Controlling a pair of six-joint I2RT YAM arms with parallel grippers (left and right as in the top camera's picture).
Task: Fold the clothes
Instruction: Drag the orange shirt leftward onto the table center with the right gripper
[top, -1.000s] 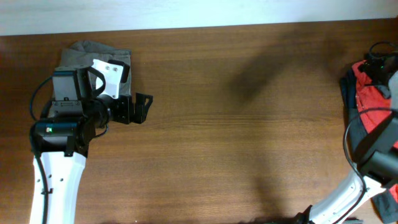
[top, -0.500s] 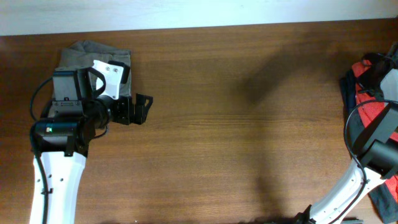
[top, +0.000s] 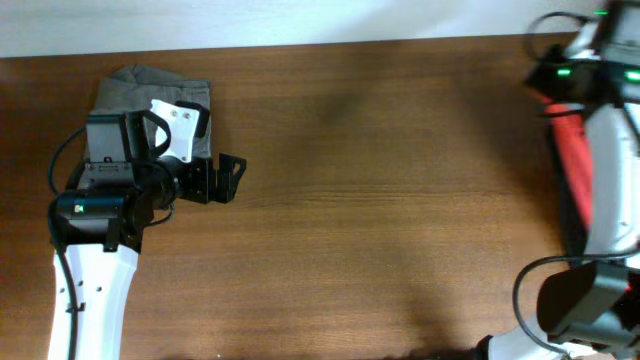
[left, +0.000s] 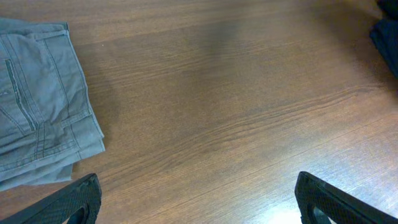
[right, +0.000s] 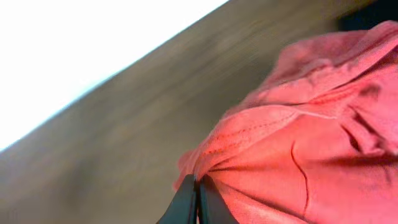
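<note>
My right gripper needs to go left in the overhead view over the table's bare middle and release the fold there, since the wood lies empty.
The orange-red T-shirt (right: 311, 143) covers the lower right of the right wrist view, bunched and creased. My right gripper (right: 198, 186) is shut on a fold at its edge. In the overhead view the shirt (top: 572, 150) hangs as a narrow red strip under the raised right arm at the far right. A folded grey-brown garment (top: 130, 90) lies at the back left of the table. My left gripper (top: 238, 177) stands open just right of it, with nothing between its fingers. In the left wrist view that garment (left: 37, 106) lies at the left and the left gripper (left: 199, 202) spans bare wood.
A dark blue garment (left: 387, 37) shows at the top right corner of the left wrist view. The wooden table (top: 380, 200) runs between the two arms. Its far edge meets a white wall (top: 300, 20).
My right gripper has shut on the orange-red T-shirt. The right arm has risen and swung toward the back, drawing the shirt up off the pile. The left arm has not moved.
</note>
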